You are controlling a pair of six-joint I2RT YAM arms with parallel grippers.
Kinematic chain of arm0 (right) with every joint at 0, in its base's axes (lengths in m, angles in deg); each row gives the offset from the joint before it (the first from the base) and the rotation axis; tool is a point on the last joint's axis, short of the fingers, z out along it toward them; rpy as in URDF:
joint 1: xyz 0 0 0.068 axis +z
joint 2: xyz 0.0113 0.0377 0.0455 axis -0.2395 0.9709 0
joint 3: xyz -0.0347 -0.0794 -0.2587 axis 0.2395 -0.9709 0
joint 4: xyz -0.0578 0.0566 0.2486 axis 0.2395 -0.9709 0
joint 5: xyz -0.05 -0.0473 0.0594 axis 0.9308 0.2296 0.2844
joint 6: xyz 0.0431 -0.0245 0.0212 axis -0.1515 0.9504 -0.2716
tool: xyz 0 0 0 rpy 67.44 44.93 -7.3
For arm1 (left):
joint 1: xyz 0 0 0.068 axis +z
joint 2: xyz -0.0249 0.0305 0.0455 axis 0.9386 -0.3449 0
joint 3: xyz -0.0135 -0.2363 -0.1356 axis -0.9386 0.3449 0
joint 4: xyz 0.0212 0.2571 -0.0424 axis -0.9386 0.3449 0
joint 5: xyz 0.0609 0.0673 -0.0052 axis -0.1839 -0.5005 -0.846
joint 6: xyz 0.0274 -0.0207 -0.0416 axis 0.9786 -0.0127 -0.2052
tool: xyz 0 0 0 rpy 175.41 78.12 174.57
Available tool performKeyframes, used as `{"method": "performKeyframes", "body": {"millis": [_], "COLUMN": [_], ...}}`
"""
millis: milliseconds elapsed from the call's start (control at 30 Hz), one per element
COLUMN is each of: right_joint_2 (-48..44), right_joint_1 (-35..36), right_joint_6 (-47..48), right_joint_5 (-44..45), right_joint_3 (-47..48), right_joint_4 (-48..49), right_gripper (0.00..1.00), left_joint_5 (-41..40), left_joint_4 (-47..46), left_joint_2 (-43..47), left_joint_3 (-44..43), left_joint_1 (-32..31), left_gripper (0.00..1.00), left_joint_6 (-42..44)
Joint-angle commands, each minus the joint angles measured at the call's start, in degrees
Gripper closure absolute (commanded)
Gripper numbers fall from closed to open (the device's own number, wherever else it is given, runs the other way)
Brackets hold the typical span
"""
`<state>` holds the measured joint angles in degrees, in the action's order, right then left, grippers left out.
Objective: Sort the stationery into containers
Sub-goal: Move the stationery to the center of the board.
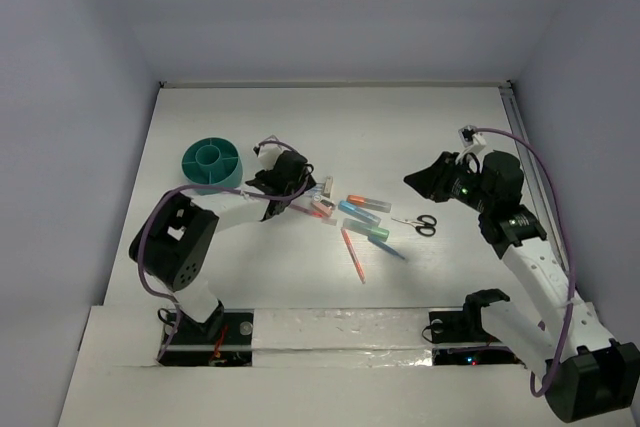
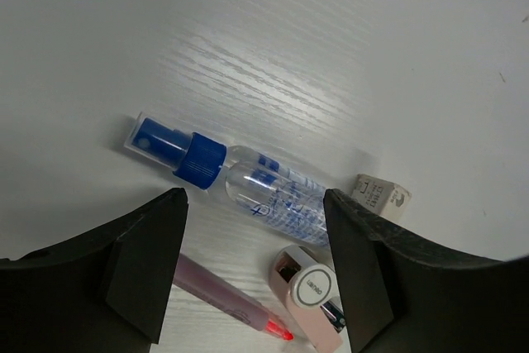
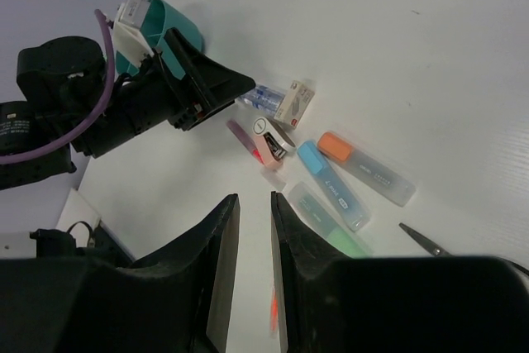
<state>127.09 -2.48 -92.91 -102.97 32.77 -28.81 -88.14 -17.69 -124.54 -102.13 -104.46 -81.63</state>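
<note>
The tube lies below and outward of the left gripper's open fingers, so the robot will next lower that gripper outward and close it on the tube's clear body (image 2: pixel 245 176) beside the blue cap.
The teal divided pot (image 1: pixel 212 163) stands at the back left; it also shows in the right wrist view (image 3: pixel 169 26). The stationery lies mid-table: a clear blue-capped tube (image 2: pixel 248 181), a pink pen (image 2: pixel 223 295), an orange marker (image 1: pixel 365 202), a blue marker (image 1: pixel 355 213), a teal-green marker (image 1: pixel 367 230), an orange pen (image 1: pixel 353 253) and black-handled scissors (image 1: pixel 420 224). My left gripper (image 2: pixel 256 262) is open and empty, low over the tube and pink pen, jaws either side of them. My right gripper (image 3: pixel 254 200) hangs to the right of the markers, jaws nearly together, holding nothing.
A pink-and-white mini stapler (image 2: pixel 310 295) lies beside the pink pen. A small white box (image 2: pixel 380 196) sits just past the tube. The left arm (image 3: pixel 74 113) reaches in between the pot and the stationery. White walls enclose the table.
</note>
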Motion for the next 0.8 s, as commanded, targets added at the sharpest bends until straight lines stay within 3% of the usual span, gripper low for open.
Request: {"method": "performKeyframes", "body": {"millis": [0, 533, 767], "right_joint_2": [0.18, 1.76, 2.2], "right_joint_1": [0.58, 1.1, 1.1], "right_joint_6": [0.39, 1.09, 0.74], "right_joint_5": [-1.16, -2.83, -2.91], "right_joint_3": [-0.68, 0.11, -0.41], "right_joint_4": [3.83, 3.57, 4.18], "right_gripper": [0.72, 0.72, 0.71], "left_joint_5": [0.82, 0.74, -1.02], "left_joint_4": [-2.08, -5.77, -6.21], "left_joint_2": [-1.82, -6.57, -8.41], "left_joint_3": [-2.33, -5.93, -8.21], "left_joint_1": [1.31, 3.69, 3.69], "left_gripper": [0.37, 0.48, 0.47], "left_joint_6": [-0.15, -1.38, -1.82]}}
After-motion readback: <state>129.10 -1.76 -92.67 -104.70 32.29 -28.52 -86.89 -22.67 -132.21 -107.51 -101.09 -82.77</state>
